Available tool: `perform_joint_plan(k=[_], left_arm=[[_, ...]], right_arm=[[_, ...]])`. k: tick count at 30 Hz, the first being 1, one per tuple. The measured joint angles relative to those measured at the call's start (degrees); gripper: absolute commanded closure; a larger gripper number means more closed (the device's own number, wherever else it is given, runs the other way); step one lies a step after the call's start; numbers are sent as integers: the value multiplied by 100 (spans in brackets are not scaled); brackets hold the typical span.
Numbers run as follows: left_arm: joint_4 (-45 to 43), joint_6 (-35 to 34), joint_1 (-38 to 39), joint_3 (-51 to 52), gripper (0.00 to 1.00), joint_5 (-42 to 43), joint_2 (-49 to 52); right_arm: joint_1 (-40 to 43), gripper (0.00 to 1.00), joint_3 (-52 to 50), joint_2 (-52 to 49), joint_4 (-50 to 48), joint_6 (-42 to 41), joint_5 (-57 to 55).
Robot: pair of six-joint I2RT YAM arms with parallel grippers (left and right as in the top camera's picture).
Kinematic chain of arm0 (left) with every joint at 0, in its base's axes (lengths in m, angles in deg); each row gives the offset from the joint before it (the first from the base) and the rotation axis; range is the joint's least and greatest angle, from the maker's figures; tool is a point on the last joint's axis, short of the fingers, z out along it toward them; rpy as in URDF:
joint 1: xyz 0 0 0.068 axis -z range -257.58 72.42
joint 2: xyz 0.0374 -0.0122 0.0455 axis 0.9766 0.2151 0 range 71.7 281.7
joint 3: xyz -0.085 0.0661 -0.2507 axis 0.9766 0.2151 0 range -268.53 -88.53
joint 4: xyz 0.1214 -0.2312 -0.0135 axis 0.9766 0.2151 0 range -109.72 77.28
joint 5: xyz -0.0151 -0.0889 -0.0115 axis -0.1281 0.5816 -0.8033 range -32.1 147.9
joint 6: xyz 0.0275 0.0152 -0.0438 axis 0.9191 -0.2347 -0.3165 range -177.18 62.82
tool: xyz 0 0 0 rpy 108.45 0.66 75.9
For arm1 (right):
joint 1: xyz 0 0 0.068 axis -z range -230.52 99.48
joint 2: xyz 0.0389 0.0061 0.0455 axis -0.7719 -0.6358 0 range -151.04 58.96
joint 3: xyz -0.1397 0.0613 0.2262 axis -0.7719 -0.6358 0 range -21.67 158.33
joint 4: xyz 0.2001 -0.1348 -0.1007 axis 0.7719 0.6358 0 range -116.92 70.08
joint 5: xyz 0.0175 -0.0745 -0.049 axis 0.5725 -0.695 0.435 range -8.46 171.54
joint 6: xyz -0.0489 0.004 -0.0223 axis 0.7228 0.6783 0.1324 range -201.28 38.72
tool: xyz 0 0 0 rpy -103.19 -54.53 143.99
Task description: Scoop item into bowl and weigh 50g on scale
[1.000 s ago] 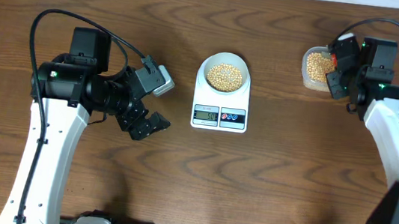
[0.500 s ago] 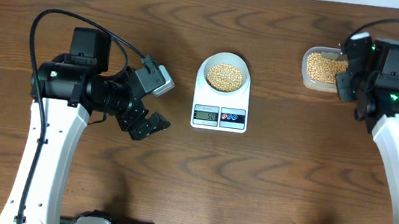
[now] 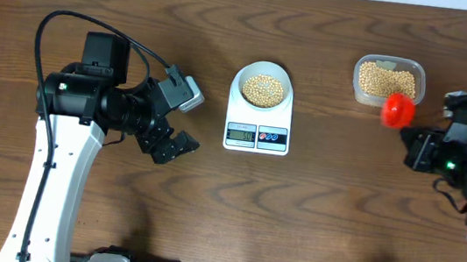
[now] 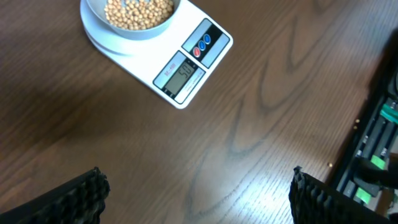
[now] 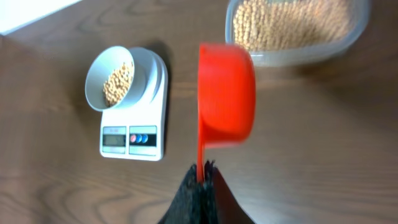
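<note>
I will move my right gripper back and down and let go of the scoop [image 3: 397, 110] on the bare tabletop before the clear tub, because the scale shows the wanted weight.
The pale bowl [image 3: 262, 88] holds tan beans [image 3: 262, 90] and stands on the white scale [image 3: 257, 136]. The bowl [image 4: 130, 15] and scale [image 4: 186, 71] also show in the left wrist view, and in the right wrist view the bowl [image 5: 115, 78] sits on the scale [image 5: 134, 140]. My right gripper [image 3: 417, 145] is shut on the handle of a red scoop [image 3: 397, 110], held in the air just in front of the clear tub [image 3: 387, 81] of beans. The scoop [image 5: 225, 93] shows its underside. My left gripper [image 3: 174, 146] is open and empty, left of the scale.
The clear plastic tub [image 5: 292, 28] with many beans stands at the back right. The table's front edge with black equipment [image 4: 373, 149] lies near the left arm.
My right gripper has pulled back from over the tub toward the right front, carrying the red scoop out of the tub. The left arm has not moved.
</note>
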Motion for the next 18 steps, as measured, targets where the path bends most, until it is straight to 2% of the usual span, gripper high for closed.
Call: perform_joint_plan(k=[4,10,14,18], left_arm=[[7,0,0,0,5,4,0],[7,0,0,2,5,4,0],[7,0,0,2,5,4,0],[7,0,0,2,5,4,0]], right_arm=[[2,99,-1335,-116,-1038,-809,227],[4,98,-2715,-262,-2638,-1727,321],[4,86,-3318,-407,-3464,-2236,293],[4,75,-3692,-577,-3759,-2592,232]])
